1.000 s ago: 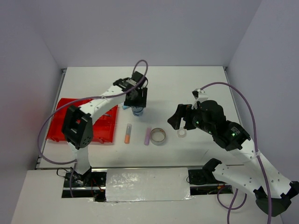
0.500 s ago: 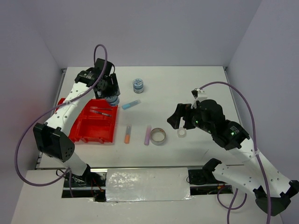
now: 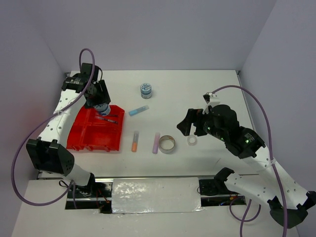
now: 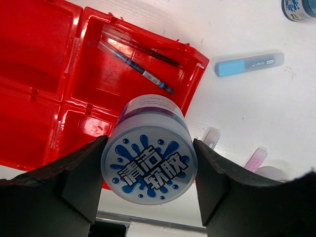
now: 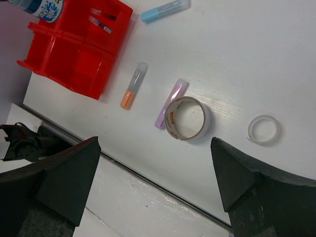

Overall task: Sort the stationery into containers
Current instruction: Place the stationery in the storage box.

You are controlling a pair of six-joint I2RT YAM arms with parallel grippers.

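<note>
I next need to move the tub in my left gripper left in the top view, lower it into the red tray's empty section beside the pens and let go.
My left gripper (image 3: pixel 100 104) is shut on a round blue-patterned tub (image 4: pixel 150 165), held above the far right part of the red tray (image 3: pixel 89 136). Two thin pens (image 4: pixel 140 59) lie in one tray compartment. A second tub (image 3: pixel 146 90) stands at the back of the table. A light-blue stick (image 3: pixel 138 110), an orange stick (image 3: pixel 135 141), a lilac stick (image 3: pixel 156 143), a grey tape ring (image 3: pixel 167 144) and a clear tape ring (image 3: pixel 192 140) lie on the table. My right gripper (image 3: pixel 185 126) hangs open and empty above the table, next to the rings.
The tray (image 5: pixel 74 47) lies near the table's left edge. A foil-covered panel (image 3: pixel 155 195) runs along the near edge between the arm bases. Purple cables loop off both arms. White walls close in the table at the back and sides.
My left arm has carried the tub from the middle of the table leftwards to above the tray. The right arm has not moved.
</note>
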